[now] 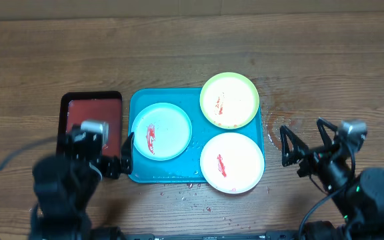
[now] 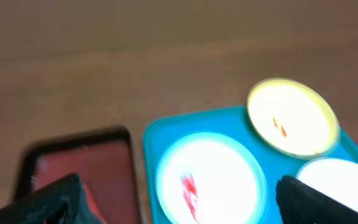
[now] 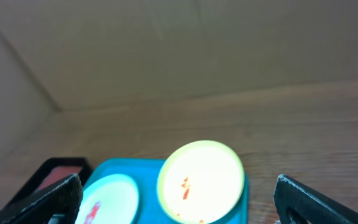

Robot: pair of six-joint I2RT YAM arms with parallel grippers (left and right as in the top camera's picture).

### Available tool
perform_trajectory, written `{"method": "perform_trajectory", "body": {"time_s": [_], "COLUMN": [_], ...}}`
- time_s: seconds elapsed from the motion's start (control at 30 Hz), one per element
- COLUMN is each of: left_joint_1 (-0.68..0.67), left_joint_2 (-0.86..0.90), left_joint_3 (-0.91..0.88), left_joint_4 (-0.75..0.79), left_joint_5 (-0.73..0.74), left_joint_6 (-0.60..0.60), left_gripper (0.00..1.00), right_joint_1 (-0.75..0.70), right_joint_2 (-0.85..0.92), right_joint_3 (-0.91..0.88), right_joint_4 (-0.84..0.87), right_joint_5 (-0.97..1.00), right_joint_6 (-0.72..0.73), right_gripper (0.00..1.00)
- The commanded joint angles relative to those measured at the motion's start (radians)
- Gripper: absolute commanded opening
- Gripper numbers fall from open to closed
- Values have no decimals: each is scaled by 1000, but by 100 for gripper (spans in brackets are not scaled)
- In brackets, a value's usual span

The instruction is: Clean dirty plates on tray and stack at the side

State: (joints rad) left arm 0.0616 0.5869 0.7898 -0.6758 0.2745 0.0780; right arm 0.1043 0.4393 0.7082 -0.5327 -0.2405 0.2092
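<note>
My right gripper moves down across the tray next onto the light blue plate's facing rim (image 1: 191,132) (image 3: 137,200), which lies below and to the left in the overhead view.
The turquoise tray (image 1: 139,100) holds three plates with red smears: a light blue plate (image 1: 161,131) at the left, a yellow-green plate (image 1: 229,100) at the top right, a white plate (image 1: 232,162) at the bottom right. My left gripper (image 1: 120,157) is open and empty at the tray's left edge, over the gap to the dark red tray. My right gripper (image 1: 305,143) is open and empty over the table, right of the tray. The left wrist view shows the light blue plate (image 2: 211,180), the yellow-green plate (image 2: 293,116) and the white plate (image 2: 347,177). The right wrist view shows the yellow-green plate (image 3: 201,180) and the light blue plate (image 3: 107,199).
A smaller dark red tray (image 1: 91,107) lies left of the turquoise tray, partly under my left arm. Small red crumbs (image 1: 193,190) lie on the wood in front of the tray. A wet patch (image 1: 279,103) marks the table right of the tray.
</note>
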Motion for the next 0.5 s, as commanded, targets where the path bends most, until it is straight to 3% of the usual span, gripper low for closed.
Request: {"method": "perform_trajectory", "body": {"time_s": [0.0,0.27,0.47], "left_joint_1": [11,11,10], "left_joint_2": [201,603,768], "left_joint_3": [214,720,791], "left_joint_4": [-127,-549,-571], "left_joint_5": [94,84,111], "left_joint_6": [-15,6,-17], "left_gripper": [100,99,100], "right_joint_1": [-6,1,15], "right_joint_2": [127,471,727], "right_joint_3": [129,405,541], "right_joint_4": [-40,-281,-422], "right_joint_5": [-116,-229,-229], "right_joint_6": [-2,-2,0], "right_gripper": [100,100,100]}}
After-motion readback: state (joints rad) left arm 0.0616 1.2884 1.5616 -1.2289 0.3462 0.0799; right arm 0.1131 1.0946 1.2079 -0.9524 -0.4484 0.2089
